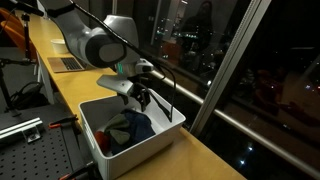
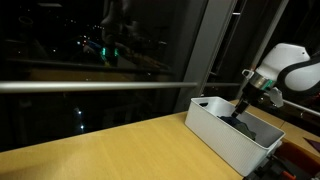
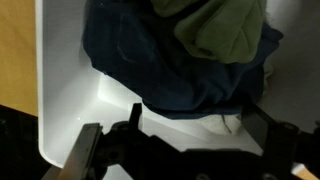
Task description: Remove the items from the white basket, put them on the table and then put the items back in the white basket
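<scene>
The green cloth leaves the dark blue cloth's uncovered edge [image 1: 144, 127] open to my spread fingers, so next my gripper needs to go down into the white basket onto that edge of the blue cloth.
The white basket [image 1: 93, 138] stands on the wooden table by the window; it shows in both exterior views [image 2: 222, 135]. It holds a dark blue cloth [image 3: 150, 60], a green cloth [image 3: 220, 30] on top of it, and a small white item [image 3: 228, 122] at the blue cloth's edge. The blue cloth also shows in an exterior view [image 1: 136, 127]. My gripper [image 3: 193, 112] is open and empty, with its fingers spread wide just above the basket's contents. It hangs over the basket's far side [image 1: 143, 100] and reaches into its open top [image 2: 243, 108].
The wooden table [image 2: 100, 150] runs along a dark window with a metal rail [image 2: 100, 86]. A laptop [image 1: 68, 63] lies further back on the table. A metal breadboard plate [image 1: 30, 150] sits next to the basket. The basket's white floor [image 3: 100, 105] is bare beside the cloths.
</scene>
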Motion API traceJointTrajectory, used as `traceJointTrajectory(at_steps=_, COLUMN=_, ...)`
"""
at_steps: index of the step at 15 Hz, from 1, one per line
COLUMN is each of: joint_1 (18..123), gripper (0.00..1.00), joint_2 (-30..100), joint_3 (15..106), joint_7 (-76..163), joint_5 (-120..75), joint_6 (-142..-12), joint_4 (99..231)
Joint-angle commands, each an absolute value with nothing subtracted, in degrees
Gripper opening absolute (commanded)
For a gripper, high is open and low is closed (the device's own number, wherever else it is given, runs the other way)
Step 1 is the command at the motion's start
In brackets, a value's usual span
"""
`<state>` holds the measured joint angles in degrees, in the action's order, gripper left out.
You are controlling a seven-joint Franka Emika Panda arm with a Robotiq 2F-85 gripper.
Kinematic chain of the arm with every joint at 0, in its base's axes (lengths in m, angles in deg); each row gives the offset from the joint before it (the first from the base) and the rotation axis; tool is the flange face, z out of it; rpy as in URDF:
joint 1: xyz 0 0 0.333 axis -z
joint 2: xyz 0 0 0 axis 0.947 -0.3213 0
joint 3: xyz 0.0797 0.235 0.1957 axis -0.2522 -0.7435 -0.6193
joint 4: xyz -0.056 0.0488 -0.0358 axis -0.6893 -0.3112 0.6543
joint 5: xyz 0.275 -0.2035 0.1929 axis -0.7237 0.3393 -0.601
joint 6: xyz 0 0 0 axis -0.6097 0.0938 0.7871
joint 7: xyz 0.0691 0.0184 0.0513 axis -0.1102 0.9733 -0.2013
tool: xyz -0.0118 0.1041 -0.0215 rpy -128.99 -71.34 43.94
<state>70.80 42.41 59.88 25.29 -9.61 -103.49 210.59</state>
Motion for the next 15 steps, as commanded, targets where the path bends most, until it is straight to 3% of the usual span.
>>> traceJointTrajectory(at_steps=1, joint_1=70.62, gripper=1.0, joint_2=34.0, joint_3=61.98, joint_7=27.88, joint_5=-3.12, joint_6=-108.29, joint_4=206.36)
traceJointTrajectory(at_steps=10, joint_1=68.97, gripper=1.0, joint_2=18.51, joint_3=63.64, joint_7=28.07, joint_5=-3.83, joint_6=-107.45, joint_4=195.13)
traceJointTrajectory(at_steps=11, joint_1=68.51, gripper=0.75, joint_2=17.77, joint_3=64.32, joint_7=28.57, joint_5=-3.67, joint_6=-107.11, joint_4=194.49)
traceJointTrajectory(at_steps=12, joint_1=68.27, gripper=0.74, joint_2=17.29, joint_3=64.81, joint_7=28.74, joint_5=-3.53, joint_6=-107.07, joint_4=194.13)
traceJointTrajectory(at_steps=15, joint_1=67.21, gripper=0.51, joint_2=17.32, joint_3=66.72, joint_7=29.88, joint_5=-3.26, joint_6=-106.77, joint_4=194.07)
